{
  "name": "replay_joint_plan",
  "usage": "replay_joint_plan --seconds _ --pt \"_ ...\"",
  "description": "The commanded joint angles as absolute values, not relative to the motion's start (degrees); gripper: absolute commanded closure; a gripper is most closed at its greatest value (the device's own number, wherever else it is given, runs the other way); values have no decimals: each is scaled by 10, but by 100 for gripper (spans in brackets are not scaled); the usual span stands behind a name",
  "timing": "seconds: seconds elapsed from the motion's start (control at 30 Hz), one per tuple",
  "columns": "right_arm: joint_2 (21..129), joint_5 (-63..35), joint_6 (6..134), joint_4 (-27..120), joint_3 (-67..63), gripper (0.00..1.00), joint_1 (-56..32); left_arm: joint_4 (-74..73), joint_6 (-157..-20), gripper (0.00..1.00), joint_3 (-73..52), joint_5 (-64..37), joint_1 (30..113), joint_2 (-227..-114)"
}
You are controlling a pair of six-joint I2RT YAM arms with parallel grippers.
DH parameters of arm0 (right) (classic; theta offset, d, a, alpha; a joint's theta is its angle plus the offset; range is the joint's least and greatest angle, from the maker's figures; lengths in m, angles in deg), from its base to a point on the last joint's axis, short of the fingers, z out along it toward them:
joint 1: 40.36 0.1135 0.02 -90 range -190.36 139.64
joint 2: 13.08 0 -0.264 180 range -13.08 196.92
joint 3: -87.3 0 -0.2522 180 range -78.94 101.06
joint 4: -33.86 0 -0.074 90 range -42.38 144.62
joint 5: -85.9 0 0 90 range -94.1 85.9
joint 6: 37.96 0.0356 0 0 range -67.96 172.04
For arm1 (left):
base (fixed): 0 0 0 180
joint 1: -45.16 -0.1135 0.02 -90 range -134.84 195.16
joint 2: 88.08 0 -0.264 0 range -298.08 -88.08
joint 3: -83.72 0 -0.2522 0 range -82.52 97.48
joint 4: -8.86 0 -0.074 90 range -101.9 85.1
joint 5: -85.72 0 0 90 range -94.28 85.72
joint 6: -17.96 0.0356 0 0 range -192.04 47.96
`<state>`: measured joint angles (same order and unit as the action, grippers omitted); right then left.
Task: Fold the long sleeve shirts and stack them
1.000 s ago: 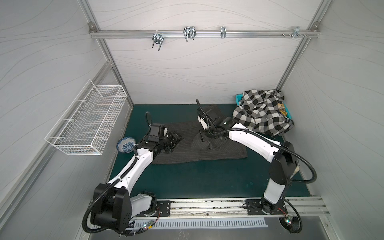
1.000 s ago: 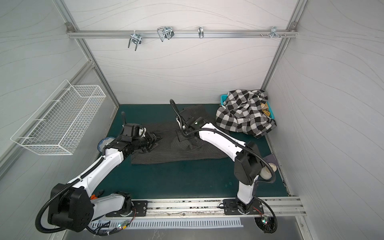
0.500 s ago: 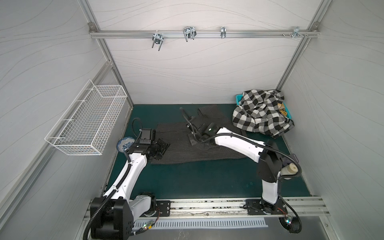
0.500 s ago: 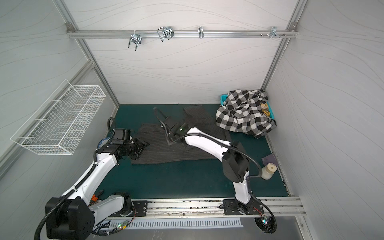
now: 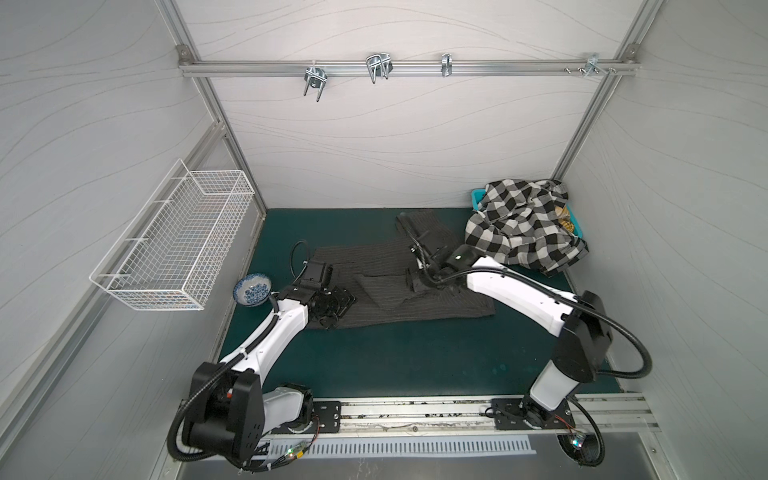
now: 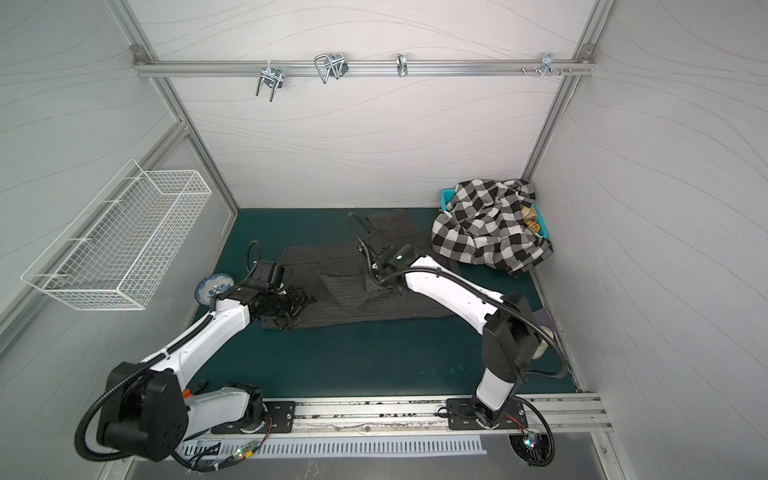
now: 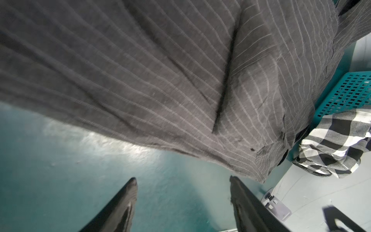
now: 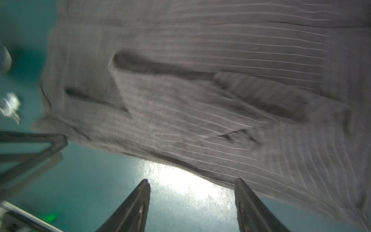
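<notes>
Only the mat shows between the open fingers of my left gripper, so I will move that gripper outward and down onto the corner of the loose flap lying on top of the shirt and close it there.
The dark charcoal pinstriped shirt lies spread on the green mat, with a folded flap across its middle. My left gripper hangs open at the shirt's left edge, with only mat between its fingers. Over the middle of the shirt, my right gripper is open and holds nothing. The black-and-white checked shirt is heaped over the teal basket at the back right.
A blue-patterned bowl sits on the mat's left edge beside my left arm. A white wire basket hangs on the left wall. Hooks hang from a rail across the back wall. The arm bases' rail runs along the front.
My right gripper, shut a second ago at the shirt's middle, has opened after swinging left and back. My left arm pulled away to the left and returned to the shirt's edge, opening wider.
</notes>
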<state>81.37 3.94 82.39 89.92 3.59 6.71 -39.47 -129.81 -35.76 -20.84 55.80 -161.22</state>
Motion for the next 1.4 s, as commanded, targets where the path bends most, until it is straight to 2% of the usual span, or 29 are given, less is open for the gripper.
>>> replay_joint_plan --seconds 0.0,0.13,0.27,0.47,0.7,0.77,0.83,0.93,1.1,1.27,1.37 --pt "806 -5 845 930 4 39 39 -390 -1282 25 -231 -184 560 -1691" --pt "793 -45 853 923 -34 40 -17 -457 -1253 29 -116 -145 549 -1823" --pt "795 -81 855 917 -61 41 -60 -483 -1239 29 -35 -147 546 -1918" --pt "808 -132 865 909 -81 37 -118 -531 -1232 31 31 -139 552 -2001" --pt "818 -147 875 893 -96 36 -136 -513 -1246 44 41 -168 562 -2036" --pt "819 -147 876 890 -101 36 -140 -504 -1251 59 40 -176 566 -2038" --pt "821 -149 880 889 -104 37 -146 -500 -1255 78 37 -181 569 -2028" --pt "827 -165 883 884 -104 37 -162 -491 -1242 100 37 -178 571 -2006" --pt "840 -212 908 861 -101 32 -195 -508 -1188 100 22 -160 573 -1945" --pt "865 -260 954 837 -101 29 -230 -479 -1109 100 -102 -82 581 -1728" --pt "882 -291 982 803 -108 29 -240 -440 -1088 100 -191 -80 582 -1605"
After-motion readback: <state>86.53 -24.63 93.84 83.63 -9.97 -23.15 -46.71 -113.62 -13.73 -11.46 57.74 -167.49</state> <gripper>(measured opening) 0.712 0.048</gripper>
